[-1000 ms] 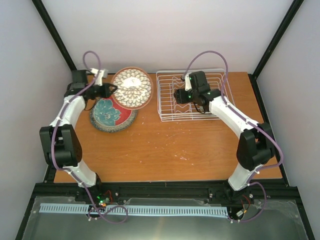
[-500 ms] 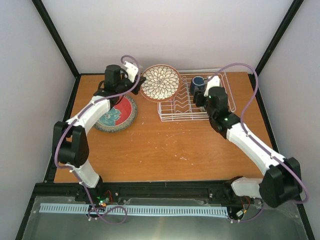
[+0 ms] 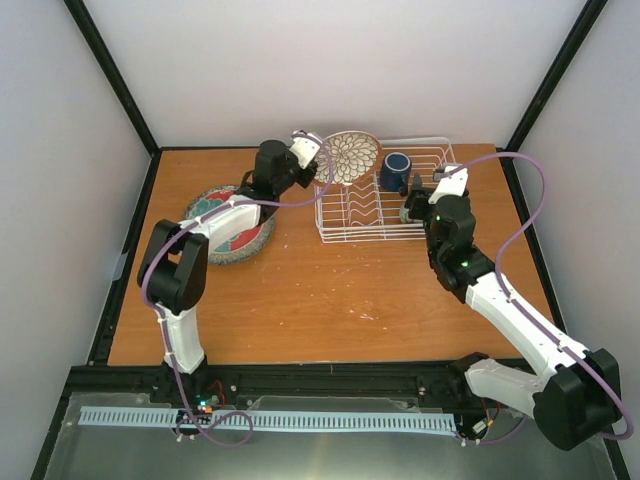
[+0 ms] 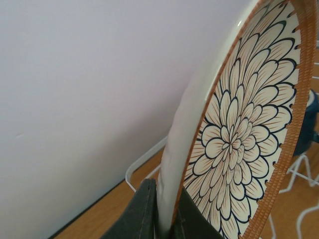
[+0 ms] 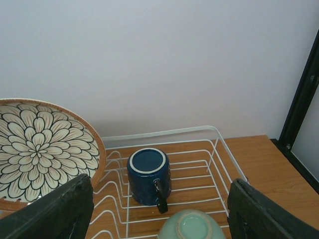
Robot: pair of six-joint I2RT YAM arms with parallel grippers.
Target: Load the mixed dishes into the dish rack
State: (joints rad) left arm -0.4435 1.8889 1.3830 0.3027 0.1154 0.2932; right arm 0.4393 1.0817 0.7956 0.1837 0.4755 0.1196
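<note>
The wires beside the dark blue mug stand empty, so the robot should next move its left gripper toward that mug and lower the plate into the back part of the rack.
My left gripper is shut on the rim of the petal-patterned plate and holds it on edge over the left end of the white wire dish rack. In the left wrist view the plate stands between my fingers, with rack wire behind. The dark blue mug stands upside down in the rack; the small pale green bowl sits upside down in front of it. My right gripper is open and empty above the bowl. The red-rimmed teal plate lies on the speckled grey plate. The pale green plate is out of view.
The plate stack sits at the table's far left. The back wall is close behind the rack. Black frame posts stand at the back corners. The right arm reaches across the table's right side.
My left arm carried the petal plate rightward from the stack to over the rack's left end. My right arm drew back out of the rack, uncovering the mug.
</note>
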